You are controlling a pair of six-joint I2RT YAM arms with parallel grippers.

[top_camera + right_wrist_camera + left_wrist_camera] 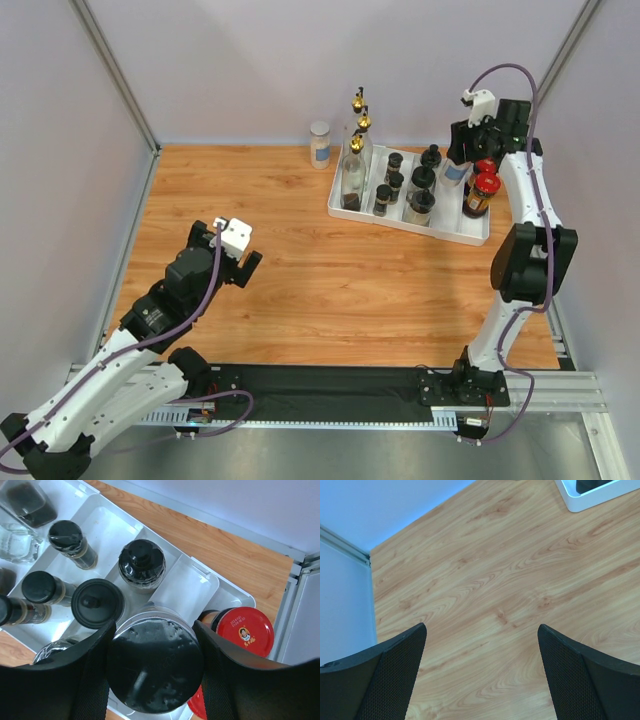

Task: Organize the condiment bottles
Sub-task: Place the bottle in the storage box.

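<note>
My right gripper holds the silver-lidded clear jar above the empty slot [449, 203] [187, 589] between the black-capped jars and the red-lidded ones. It needs to bring the jar down into that slot next and release it.
My right gripper [468, 152] is shut on a silver-lidded clear jar [456, 172] with a blue label and holds it over the right end of the white divided tray [410, 226]. In the right wrist view the jar's lid [155, 665] fills the gap between my fingers [92, 655]. Two red-lidded dark jars [484, 186] [245, 629] stand in the tray's right compartment beside it. Several black-capped jars [421, 204] [142, 562] and three tall gold-spouted bottles [353, 170] stand in the other compartments. My left gripper [246, 262] [481, 647] is open and empty over bare wood.
A second silver-lidded clear jar [320, 145] stands on the table to the left of the tray's left end. The tray's corner [590, 497] shows at the top right of the left wrist view. Grey walls close in the wooden table [300, 260] on three sides.
</note>
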